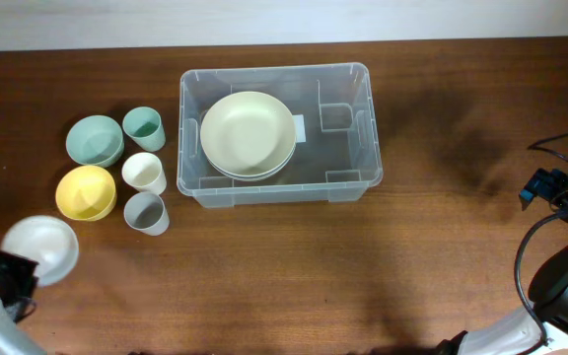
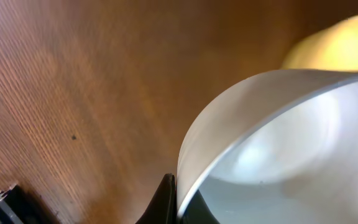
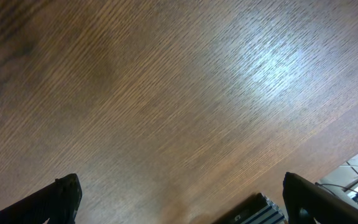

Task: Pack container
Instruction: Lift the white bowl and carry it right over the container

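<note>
My left gripper will go up, swing outward over the bin and lower the white bowl [image 1: 39, 247]. It will then let go of the bowl in the empty half of the bin, because plates fill the other half.
The container [image 1: 361, 128], a large clear plastic bin, stands at the table's back centre with cream plates [image 1: 248, 131] stacked in its left half. My left gripper [image 1: 16, 271] is at the front left, shut on the rim of a white bowl [image 1: 39, 247]. In the left wrist view the bowl [image 2: 291, 149] fills the right side, and its rim is pinched between my fingers [image 2: 180, 202]. My right gripper [image 3: 182, 193] is open and empty over bare wood at the far right of the table [image 1: 550, 187].
Left of the bin stand a teal bowl [image 1: 94, 139], a yellow bowl [image 1: 86, 191], a teal cup [image 1: 143, 127], a white cup [image 1: 144, 173] and a grey cup [image 1: 146, 212]. The yellow bowl also shows blurred in the left wrist view [image 2: 340, 46]. Cables hang at the right edge [image 1: 560, 148].
</note>
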